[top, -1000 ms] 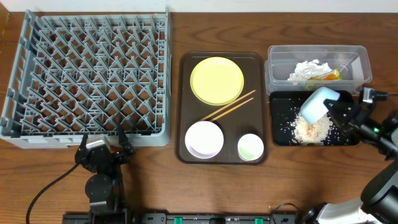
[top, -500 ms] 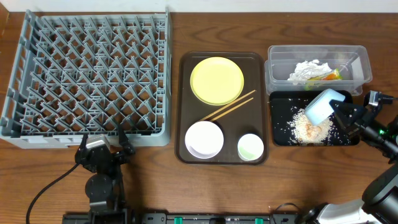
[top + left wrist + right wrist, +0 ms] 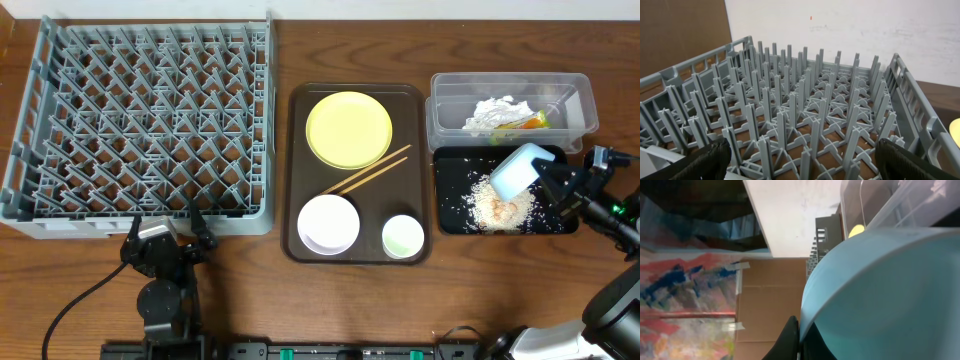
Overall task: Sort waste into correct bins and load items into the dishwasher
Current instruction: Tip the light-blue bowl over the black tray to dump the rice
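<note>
Crumbs lie in the black tray (image 3: 448, 222), so I will turn the bowl upright, bring my right gripper over the gap between the chopsticks and the pale cup, go down and let go.
My right gripper (image 3: 550, 182) is shut on the rim of the light blue bowl (image 3: 519, 169), holding it tipped on its side over the black tray (image 3: 448, 222). The bowl fills the lower right of the right wrist view (image 3: 890, 295). A heap of beige crumbs (image 3: 498, 208) lies in the black tray under it. The clear tub (image 3: 585, 100) behind holds the white tissue (image 3: 494, 111) and the green-and-yellow wrapper (image 3: 532, 122). The yellow plate (image 3: 348, 129), chopsticks (image 3: 366, 174), white bowl (image 3: 328, 223) and pale cup (image 3: 403, 236) lie on the brown tray (image 3: 296, 170). My left gripper (image 3: 802, 160) is open at the grey dish rack (image 3: 140, 115).
The grey rack's upright pegs (image 3: 805, 115) fill the left wrist view, with a white wall behind. The brown serving tray lies between the rack and the two bins. The right arm's body sits at the table's right front edge.
The tipped blue bowl and my right gripper have shifted slightly right over the black tray. The same crumbs lie in the heap. The left arm has not moved.
</note>
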Motion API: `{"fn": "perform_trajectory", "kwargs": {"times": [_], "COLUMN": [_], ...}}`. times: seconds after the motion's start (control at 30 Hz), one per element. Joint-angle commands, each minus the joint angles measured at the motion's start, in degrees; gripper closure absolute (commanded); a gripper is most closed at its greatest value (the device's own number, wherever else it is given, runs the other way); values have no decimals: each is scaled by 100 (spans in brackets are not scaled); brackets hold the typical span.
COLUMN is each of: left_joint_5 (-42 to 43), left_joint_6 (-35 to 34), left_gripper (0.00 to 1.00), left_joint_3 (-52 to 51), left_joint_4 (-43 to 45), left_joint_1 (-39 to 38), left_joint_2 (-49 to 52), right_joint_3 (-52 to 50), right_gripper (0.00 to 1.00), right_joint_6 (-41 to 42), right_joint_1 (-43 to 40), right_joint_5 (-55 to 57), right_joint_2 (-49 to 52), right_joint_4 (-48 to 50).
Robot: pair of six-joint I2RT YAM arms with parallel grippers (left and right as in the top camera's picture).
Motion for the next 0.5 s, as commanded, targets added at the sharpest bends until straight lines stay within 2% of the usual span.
{"fn": "perform_trajectory", "kwargs": {"times": [0.0, 0.27, 0.47], "left_joint_5": [-11, -9, -9], "left_joint_6": [35, 35, 35], "left_gripper": [8, 8, 8], "left_joint_3": [-129, -129, -129], "left_joint_4": [-201, -203, -203], "left_joint_1": [13, 13, 13], "left_joint_2": [2, 2, 2], "right_joint_3": [-9, -9, -9], "right_gripper": [99, 99, 99], "right_joint_6": [-57, -247, 122], "right_joint_1": [-94, -94, -94], "right_joint_5": [-223, -212, 144], "right_joint_2": [-50, -59, -59], "right_joint_4": [48, -160, 442]}}
